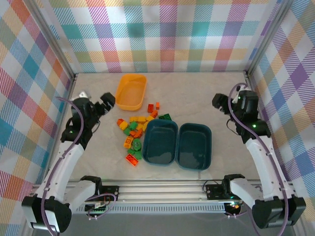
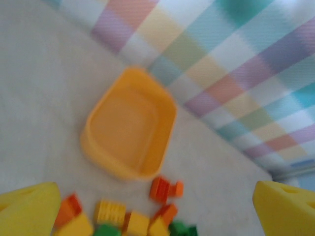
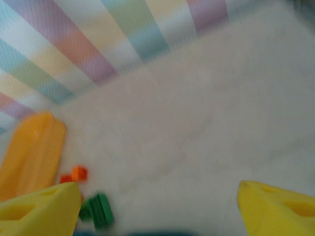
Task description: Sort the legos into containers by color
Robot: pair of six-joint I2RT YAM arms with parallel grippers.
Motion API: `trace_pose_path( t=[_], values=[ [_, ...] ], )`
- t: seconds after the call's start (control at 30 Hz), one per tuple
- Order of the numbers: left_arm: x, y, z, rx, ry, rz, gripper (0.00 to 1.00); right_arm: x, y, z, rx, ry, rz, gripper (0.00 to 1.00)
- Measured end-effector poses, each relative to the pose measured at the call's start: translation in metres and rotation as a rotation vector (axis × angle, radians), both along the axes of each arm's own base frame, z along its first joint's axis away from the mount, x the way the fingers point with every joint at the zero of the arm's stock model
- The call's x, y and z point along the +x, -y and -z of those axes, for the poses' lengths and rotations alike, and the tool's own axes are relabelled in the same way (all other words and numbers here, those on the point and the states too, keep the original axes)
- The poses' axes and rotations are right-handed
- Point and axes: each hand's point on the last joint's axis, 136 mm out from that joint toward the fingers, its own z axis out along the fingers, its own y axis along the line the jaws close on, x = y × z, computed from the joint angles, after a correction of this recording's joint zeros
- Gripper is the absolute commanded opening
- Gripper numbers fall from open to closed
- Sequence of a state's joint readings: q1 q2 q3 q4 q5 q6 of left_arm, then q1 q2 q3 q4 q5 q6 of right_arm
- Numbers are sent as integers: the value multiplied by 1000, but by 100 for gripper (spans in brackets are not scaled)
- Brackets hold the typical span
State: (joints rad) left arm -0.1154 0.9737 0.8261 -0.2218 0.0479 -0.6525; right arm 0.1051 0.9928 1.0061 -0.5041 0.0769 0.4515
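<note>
My left gripper is above and in front of the teal tub's rim beside the legos, so it needs to move back over the heap of legos and down onto that rim next.
A loose heap of red-orange, yellow and green legos (image 1: 138,130) lies mid-table, left of two dark teal tubs (image 1: 160,142) (image 1: 195,146). The orange-yellow tub (image 1: 131,91) stands behind the heap and looks empty; the left wrist view shows it again (image 2: 129,129), with several bricks (image 2: 165,189) below it. My left gripper (image 1: 105,103) hovers open, left of the heap, nothing between its yellow fingers (image 2: 27,209). My right gripper (image 1: 220,102) hangs open at the right, above bare table. Its view catches a green brick (image 3: 98,210) and the orange-yellow tub's edge (image 3: 32,152).
Plaid walls enclose the table on three sides. A metal rail (image 1: 162,189) runs along the near edge between the arm bases. The two teal tubs touch side by side and look empty from above.
</note>
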Motion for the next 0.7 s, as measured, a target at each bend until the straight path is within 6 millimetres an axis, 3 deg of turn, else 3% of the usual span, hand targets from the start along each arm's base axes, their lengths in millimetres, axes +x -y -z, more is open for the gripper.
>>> trace_pose_path(
  t=[0.1, 0.13, 0.2, 0.33, 0.43, 0.6, 0.7],
  values=[
    [-17, 17, 67, -43, -230, 68, 90, -21, -2, 52, 8, -216, -4, 73],
    [-24, 25, 81, -40, -291, 96, 89, -31, -2, 67, 14, -276, -5, 72],
    [-38, 49, 92, -9, -365, 182, 88, -49, -5, 90, 34, -367, -10, 69],
    [-65, 119, 86, 88, -419, 441, 86, -82, -13, 134, 89, -528, -31, 67],
    [-84, 154, 96, 145, -456, 571, 84, -106, -18, 162, 121, -634, -39, 67],
    [-108, 172, 143, 254, -611, 643, 78, -124, -28, 180, 162, -717, -54, 66],
    [-112, 170, 169, 313, -689, 644, 75, -122, -32, 186, 170, -738, -54, 58]
  ],
)
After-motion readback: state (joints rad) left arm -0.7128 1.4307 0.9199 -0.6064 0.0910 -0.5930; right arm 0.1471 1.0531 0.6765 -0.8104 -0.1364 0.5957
